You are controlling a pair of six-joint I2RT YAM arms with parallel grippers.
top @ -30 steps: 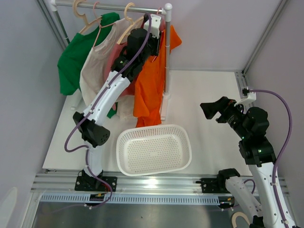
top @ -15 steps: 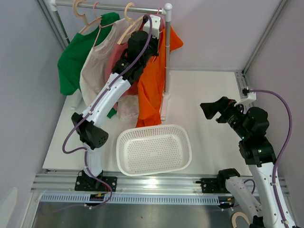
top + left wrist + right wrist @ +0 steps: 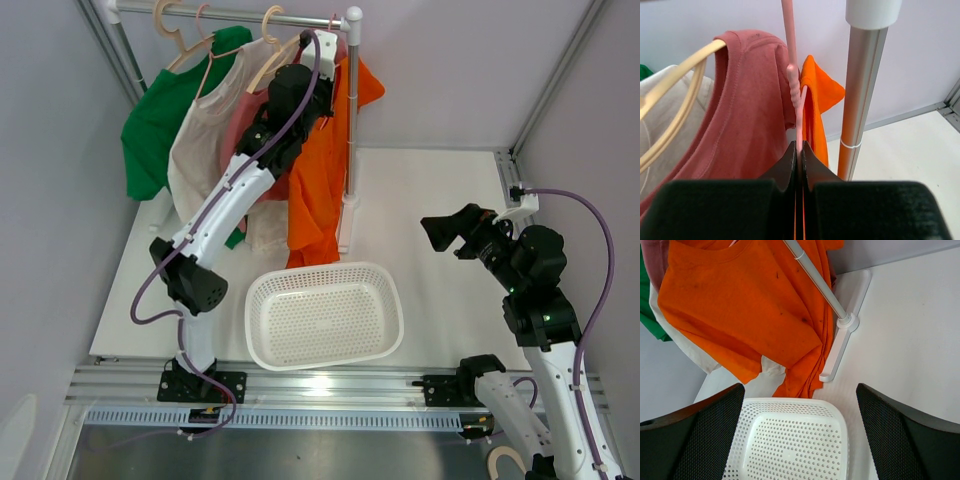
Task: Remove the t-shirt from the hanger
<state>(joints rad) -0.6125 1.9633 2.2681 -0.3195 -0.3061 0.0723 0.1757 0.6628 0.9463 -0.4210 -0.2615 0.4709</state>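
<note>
The t-shirt's lower fold (image 3: 303, 240) (image 3: 746, 366) lies to the gripper's left in the top view and hangs free. My right gripper moves open over the basket to it next.
An orange t-shirt (image 3: 320, 180) hangs on a thin pink hanger (image 3: 792, 75) at the right end of the rail (image 3: 250, 15), beside the metal post (image 3: 860, 100). My left gripper (image 3: 799, 150) is raised to the rail and is shut on the pink hanger's arm, with orange cloth showing just behind the jaws. In the right wrist view the orange t-shirt (image 3: 740, 305) drapes down to the table. The right gripper (image 3: 800, 387) hovers open over the right side of the table, away from the rack, with nothing between its fingers.
A dusty-red shirt (image 3: 750, 110), a cream shirt (image 3: 200, 150) and a green one (image 3: 155, 120) hang further left, the cream one on a pink hanger and the other two on wooden hangers. A white perforated basket (image 3: 325, 268) stands below the orange shirt. The rack's foot (image 3: 840, 347) lies on the table.
The left gripper's jaws have closed onto the pink hanger. The orange t-shirt has swung slightly to the right. The right arm has stayed still.
</note>
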